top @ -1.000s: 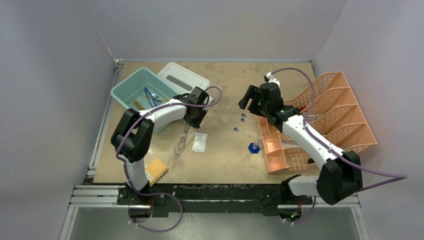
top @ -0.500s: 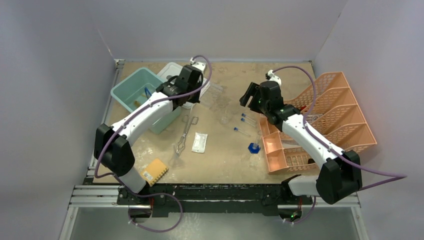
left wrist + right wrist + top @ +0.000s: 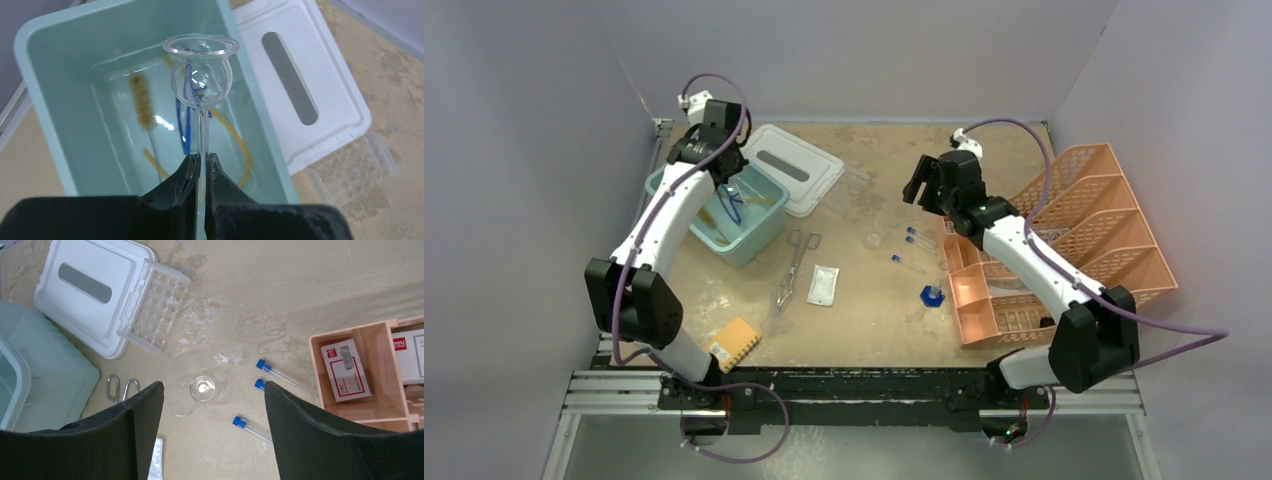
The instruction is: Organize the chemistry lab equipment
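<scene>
My left gripper will next go down into the bin (image 3: 45, 115) toward the bare strip between brush and the bin's side (image 3: 118, 116) and let go of the funnel's stem, as glasses and tubing leave that bottom clear.
My left gripper (image 3: 202, 161) is shut on the thin stem of a clear glass funnel (image 3: 201, 75) and holds it above the open teal bin (image 3: 45, 115). In the bin lie a bristle brush (image 3: 142, 100), blue-rimmed glasses (image 3: 186, 122) and tan tubing (image 3: 236, 142). In the top view the left gripper (image 3: 721, 172) is over the bin (image 3: 762, 232). My right gripper (image 3: 214, 390) is open and empty, high above a glass beaker (image 3: 204, 387) and three blue-capped test tubes (image 3: 282, 375). Metal tongs (image 3: 796, 265) and a white packet (image 3: 823, 284) lie mid-table. The clear tube rack (image 3: 152, 310) leans on the lid.
The bin's white lid (image 3: 789, 165) lies at the back beside it. The peach organiser (image 3: 1084, 230) fills the right side. A small blue piece (image 3: 932, 294) sits by the organiser's corner. The yellow-orange spiral notebook (image 3: 735, 343) lies near the front left edge.
My left arm has swung from near the tongs to the back left, and now holds the glass funnel over the teal bin. The right arm has shifted slightly.
</scene>
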